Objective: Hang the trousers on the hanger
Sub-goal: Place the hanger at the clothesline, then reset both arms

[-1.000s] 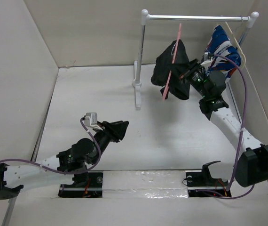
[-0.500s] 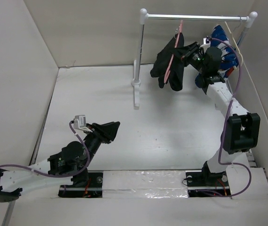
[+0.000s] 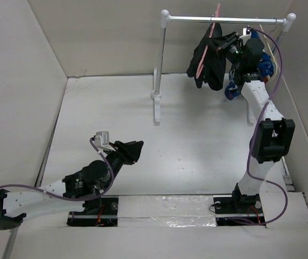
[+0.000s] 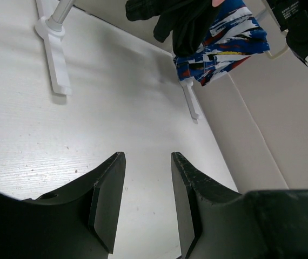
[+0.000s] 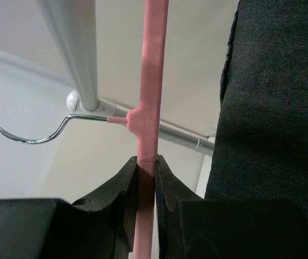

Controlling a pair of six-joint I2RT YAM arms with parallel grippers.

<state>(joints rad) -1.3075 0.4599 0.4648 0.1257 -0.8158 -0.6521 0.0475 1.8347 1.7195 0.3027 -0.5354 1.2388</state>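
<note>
My right gripper eases outward next, lowers the hanger's hook onto the rack's bar and releases the hanger's pink arm. The bar lies outward, its top below the hook's tip.
The black trousers point(image 3: 208, 59) hang draped over the pink hanger point(image 3: 212, 32), high up by the rail point(image 3: 197, 20) of the clothes rack. My right gripper point(image 3: 225, 44) is shut on the hanger's pink arm just below its neck point(image 5: 153, 81). The metal hook point(image 5: 13, 135) sits close beside the rail point(image 5: 75, 54); I cannot tell if it rests on it. The trousers fill the right of the right wrist view point(image 5: 278, 135). My left gripper point(image 3: 135, 150) is open and empty low over the table, far from the rack; in its view point(image 4: 147, 156) the trousers point(image 4: 181, 21) show at the top.
A blue, white and red patterned garment point(image 3: 264, 67) hangs on a cream hanger point(image 3: 275, 51) at the rail's right end, right behind my right arm; it also shows in the left wrist view point(image 4: 224, 43). The rack's left post point(image 3: 162, 59) and foot point(image 4: 54, 54) stand on the white table. Cardboard walls enclose the space.
My right arm has carried the hanger with the trousers toward the rail and to the right, at nearly the same height. The left arm shifted slightly and stays open.
</note>
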